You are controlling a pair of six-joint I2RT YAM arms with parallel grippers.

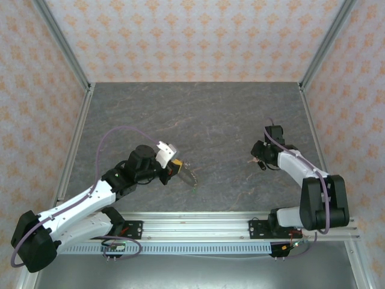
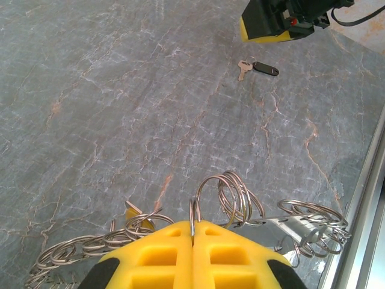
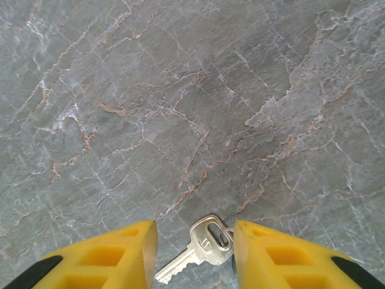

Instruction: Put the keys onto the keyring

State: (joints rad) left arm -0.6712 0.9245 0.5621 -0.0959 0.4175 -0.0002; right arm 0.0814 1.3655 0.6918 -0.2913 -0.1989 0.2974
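Note:
My right gripper will lower and shift toward the silver key's ringed head (image 1: 256, 160) (image 3: 219, 235) below it, since one finger still overhangs the small ring.
My left gripper (image 2: 194, 224) is shut on one silver ring of the keyring (image 2: 240, 198), a chain of linked split rings hanging to both sides above the grey table. A yellow key head (image 2: 133, 212) lies among the rings at the left. In the top view the left gripper (image 1: 174, 168) holds the keyring (image 1: 190, 176) near the table's middle front. My right gripper (image 3: 195, 241) stands open just above the table, its yellow fingers either side of a silver key (image 3: 204, 245) lying flat. That key (image 2: 242, 70) carries a small ring and a black tag (image 2: 265, 70).
An aluminium rail (image 2: 361, 198) borders the table at the near edge, close to the keyring's right end. Frame posts and patterned walls (image 1: 192, 36) enclose the table. The right gripper (image 1: 260, 160) sits toward the right side, well apart from the left arm.

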